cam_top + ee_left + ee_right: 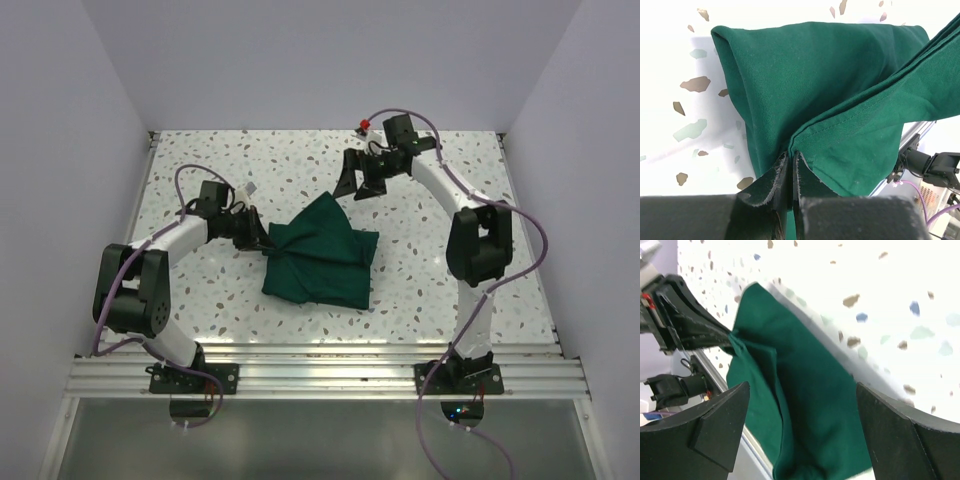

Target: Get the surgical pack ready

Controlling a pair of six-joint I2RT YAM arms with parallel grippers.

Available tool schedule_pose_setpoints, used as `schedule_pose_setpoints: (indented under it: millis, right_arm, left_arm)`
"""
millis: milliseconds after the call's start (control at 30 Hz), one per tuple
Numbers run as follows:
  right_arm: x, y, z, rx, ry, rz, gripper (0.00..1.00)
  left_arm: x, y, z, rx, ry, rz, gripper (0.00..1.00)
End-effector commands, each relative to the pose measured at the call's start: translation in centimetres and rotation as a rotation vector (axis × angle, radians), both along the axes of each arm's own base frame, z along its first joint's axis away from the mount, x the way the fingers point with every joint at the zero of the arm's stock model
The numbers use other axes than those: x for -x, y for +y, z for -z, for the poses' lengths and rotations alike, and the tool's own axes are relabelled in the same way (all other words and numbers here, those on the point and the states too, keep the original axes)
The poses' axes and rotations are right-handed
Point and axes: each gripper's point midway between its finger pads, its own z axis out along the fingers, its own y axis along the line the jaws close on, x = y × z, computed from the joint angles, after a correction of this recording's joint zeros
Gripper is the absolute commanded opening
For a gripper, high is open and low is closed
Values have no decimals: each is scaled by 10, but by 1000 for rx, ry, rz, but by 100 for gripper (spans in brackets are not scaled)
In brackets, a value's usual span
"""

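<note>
My right gripper shifts to the left in the top view and slightly back onto the bundle's far corner (327, 201) next, since that corner sticks out unheld.
The surgical pack (322, 258) is a dark green cloth folded into a bundle, lying in the middle of the speckled table (440, 290). My left gripper (262, 240) is shut on the bundle's left edge. In the left wrist view its fingertips (790, 156) pinch a seamed fold of the cloth (830, 90). My right gripper (350, 182) hangs open just beyond the bundle's far corner, touching nothing. In the right wrist view its wide-apart fingers (802, 386) frame the cloth (800, 410) below, and the left gripper (695, 327) shows holding the cloth's end.
White walls close in the table on the left, right and back. An aluminium rail (320, 375) runs along the near edge, carrying both arm bases. Purple cables (535, 250) loop beside each arm.
</note>
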Motion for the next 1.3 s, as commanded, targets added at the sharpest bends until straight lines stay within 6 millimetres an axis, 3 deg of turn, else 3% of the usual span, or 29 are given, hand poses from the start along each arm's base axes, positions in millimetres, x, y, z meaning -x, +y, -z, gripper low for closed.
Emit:
schedule_pose_setpoints:
  millis: [0, 133, 367, 500, 567, 667, 800, 900, 933, 1000, 1033, 1067, 1167, 1267]
  right_arm:
    - [-9, 28, -25, -82, -71, -95, 90]
    - [2, 52, -18, -75, -42, -145, 88]
    - [17, 60, -14, -79, -44, -162, 86]
    - [26, 58, -7, -60, 13, -172, 71]
    - [28, 56, -3, -55, 24, -170, 52]
    - [40, 56, -10, -68, 52, -171, 0]
    - [67, 62, -41, -119, 48, -185, 0]
    - [105, 61, -51, -113, 59, -228, 0]
    - [119, 56, -42, -94, 93, -241, 0]
    - [147, 55, -45, -82, 93, -285, 0]
    - [162, 50, -32, -59, 129, -298, 0]
    - [177, 51, -33, -53, 117, -332, 0]
    - [214, 45, -10, -1, 195, -399, 0]
    - [235, 44, -1, 17, 214, -425, 0]
  left_arm:
    - [7, 4, -1, -19, -4, 27, 9]
    - [7, 2, -1, -7, -3, 34, 9]
    - [4, 0, -5, 5, -14, 40, 9]
    - [5, -1, -6, 13, -19, 49, 11]
    - [3, 0, -10, 7, -41, 51, 21]
    - [-3, 1, -24, 0, -95, 41, 33]
    - [-13, 12, -43, -46, -148, -28, 44]
    - [-26, 36, -56, -113, -207, -148, 49]
    - [-29, 43, -66, -124, -233, -178, 50]
    - [-35, 56, -72, -148, -247, -231, 50]
    - [-38, 59, -75, -148, -253, -239, 49]
    - [-38, 63, -74, -155, -244, -250, 49]
    - [-38, 68, -67, -170, -228, -267, 48]
    - [-35, 67, -56, -163, -184, -259, 46]
